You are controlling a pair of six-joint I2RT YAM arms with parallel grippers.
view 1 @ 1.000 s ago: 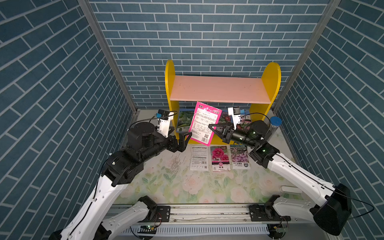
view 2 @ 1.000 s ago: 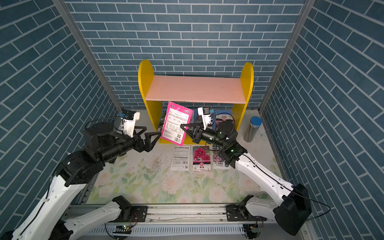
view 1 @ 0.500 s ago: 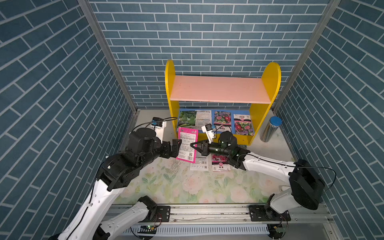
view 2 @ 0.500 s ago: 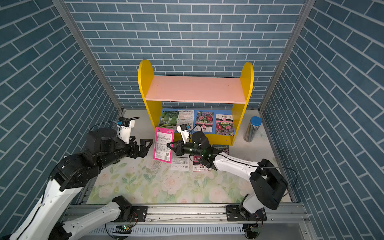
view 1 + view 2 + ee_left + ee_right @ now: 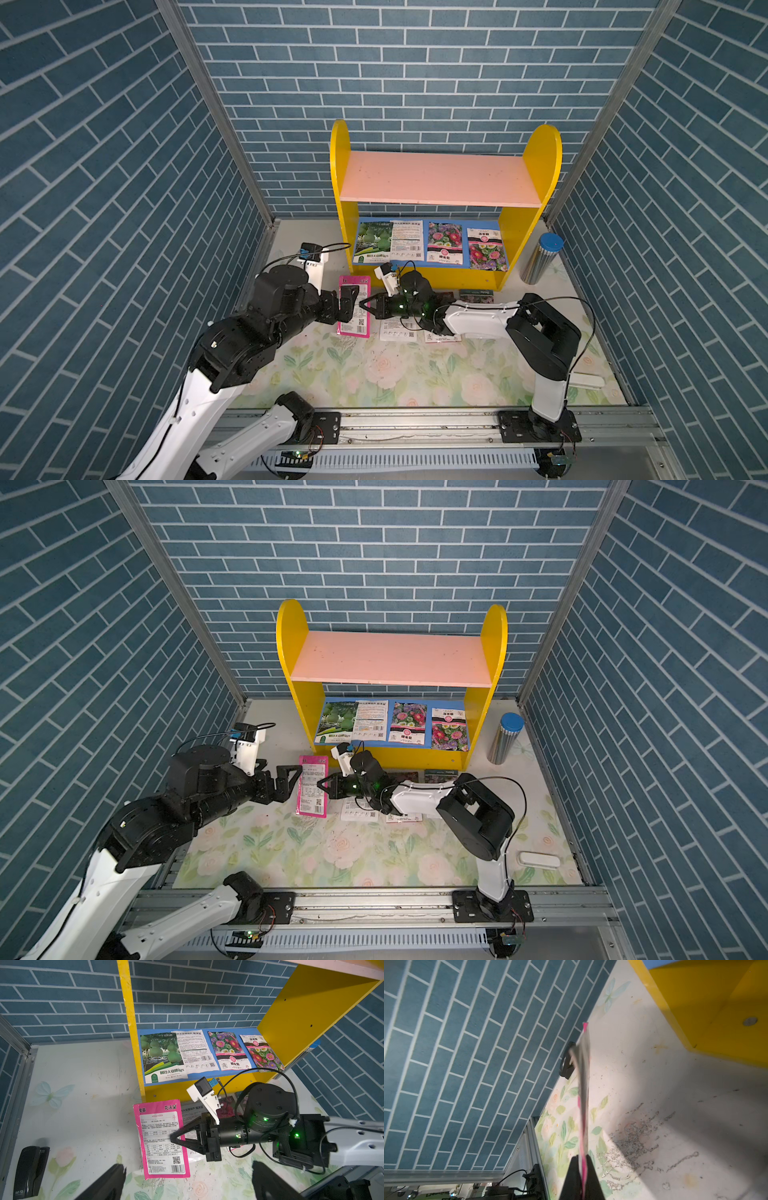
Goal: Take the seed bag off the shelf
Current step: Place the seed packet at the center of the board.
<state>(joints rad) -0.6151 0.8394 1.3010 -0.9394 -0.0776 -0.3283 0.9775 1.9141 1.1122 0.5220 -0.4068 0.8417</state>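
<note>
Next, my right gripper lowers the pink seed bag flat onto the mat and releases the bag's edge, as the bare mat (image 5: 656,1128) lies below, beside the row of bags.
The pink seed bag (image 5: 354,307) (image 5: 312,791) (image 5: 162,1138) is off the shelf (image 5: 436,178) (image 5: 390,658), low over the floral mat in front of the shelf's left side panel. My right gripper (image 5: 360,304) (image 5: 319,784) (image 5: 171,1139) (image 5: 583,1157) is shut on the bag's right edge; in the right wrist view the bag (image 5: 583,1076) shows edge-on between the jaws. Whether its lower edge touches the mat I cannot tell. My left gripper (image 5: 343,305) (image 5: 293,784) (image 5: 189,1167) stands wide open just left of the bag, holding nothing.
Several other seed bags (image 5: 444,243) lie on the shelf's blue lower board, and more bags (image 5: 395,332) lie on the mat under the right arm. A metal cylinder with a blue cap (image 5: 540,259) stands right of the shelf. A black stapler (image 5: 29,1169) sits by the left wall.
My right gripper has carried the pink bag from shelf height down and leftward to just above the mat. The left gripper stayed open and drew back alongside it.
</note>
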